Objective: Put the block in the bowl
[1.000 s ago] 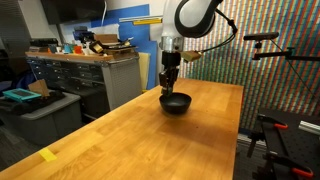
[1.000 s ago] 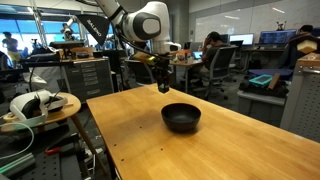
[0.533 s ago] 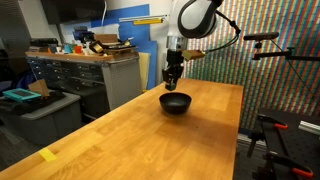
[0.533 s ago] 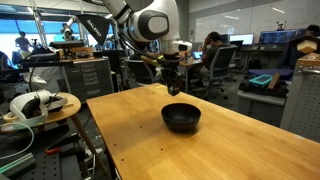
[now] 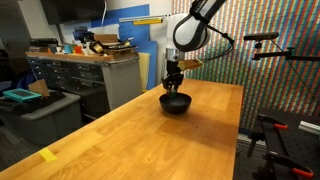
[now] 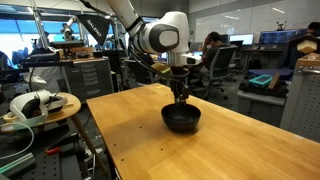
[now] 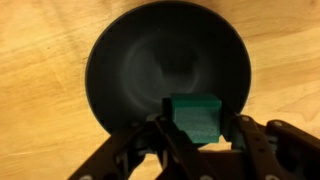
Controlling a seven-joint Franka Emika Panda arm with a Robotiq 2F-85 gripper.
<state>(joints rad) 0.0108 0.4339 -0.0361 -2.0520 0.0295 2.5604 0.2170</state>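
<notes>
The dark green block (image 7: 193,114) still hangs above the black bowl's rim, so the robot's gripper should next lower it into the inside of the bowl and open to release it there.
The black bowl (image 5: 175,102) sits on the wooden table, seen in both exterior views (image 6: 181,118). My gripper (image 5: 173,87) hangs just above the bowl's rim (image 6: 181,100). In the wrist view the gripper (image 7: 196,125) is shut on the dark green block (image 7: 193,114), with a finger on each side of it. The block hangs over the near part of the bowl's (image 7: 150,60) dark inside. In the exterior views the block shows as a small green patch between the fingers, just above the bowl.
The wooden table (image 5: 150,135) stretches toward the camera, its edge close behind the bowl in an exterior view. A side table with cables (image 6: 35,105) stands beside it. Cabinets (image 5: 80,75) and camera stands (image 5: 270,50) surround the table.
The gripper has moved sideways and down with the block, from beside the bowl to right above it.
</notes>
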